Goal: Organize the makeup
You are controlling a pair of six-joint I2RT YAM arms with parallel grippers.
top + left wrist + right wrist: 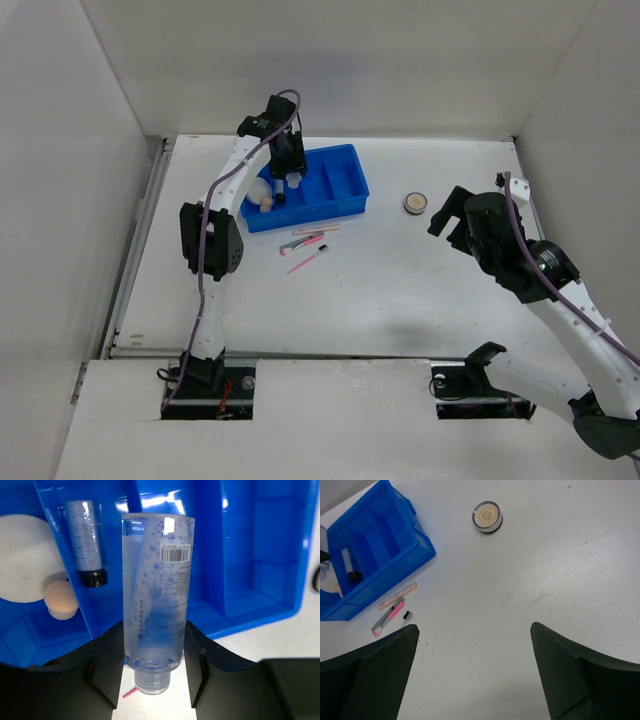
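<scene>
The left gripper lowers the clear small bottle (157, 580) into the free space beside the black-silver tube next and releases it, because that section of the tray still has room.
My left gripper (155, 655) is shut on the clear small bottle (157, 580), cap toward the front, above the blue tray (270, 555). In the tray's left compartments lie the black-silver tube (87, 540), the round beige puff (22, 560) and the peach sponge (61, 599). In the top view the left gripper (290, 165) is over the tray's left half. The thin pink sticks (305, 245) lie on the table in front of the tray. The small round compact (487, 516) sits alone on the table. My right gripper (475, 655) is open and empty, short of the compact.
The blue tray (312, 216) stands at the back centre-left of the white table; its right compartments hold nothing. White walls close in the table on three sides. The sticks also show in the right wrist view (395, 605).
</scene>
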